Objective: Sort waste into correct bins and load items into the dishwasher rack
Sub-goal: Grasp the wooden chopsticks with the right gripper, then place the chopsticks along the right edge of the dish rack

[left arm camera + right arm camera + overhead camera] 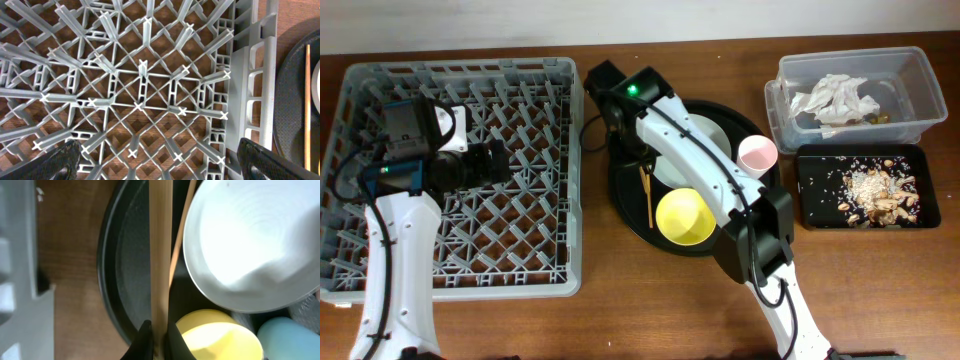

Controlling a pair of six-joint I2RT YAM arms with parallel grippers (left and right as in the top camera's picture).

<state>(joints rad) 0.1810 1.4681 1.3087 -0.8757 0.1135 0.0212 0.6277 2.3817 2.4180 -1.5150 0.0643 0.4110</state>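
Note:
The pegs just inside the rack's side are to the left of my right gripper in the overhead view. I should carry the chopstick over the rack's side and release it among those pegs.
The grey dishwasher rack [535, 270] fills the left of the table. My left gripper [498, 160] hangs open and empty over its pegs [167, 167]. My right gripper [159, 341] is shut on a thin brown chopstick [160, 255] over the round black tray [630, 215]; in the overhead view the gripper [638, 158] is mostly under the arm. A second chopstick [181, 235] lies beside the pale grey plate [250, 245]. The yellow bowl [685, 217], pink cup [757, 153] and light blue cup [287, 340] stand on that tray. The spoon is out of view.
A clear tub [910, 75] at the back right holds crumpled white napkins [835, 98]. In front of it, a flat black tray [810, 190] holds tan food scraps [880, 195]. The rack's right wall [252, 90] stands close to the round tray.

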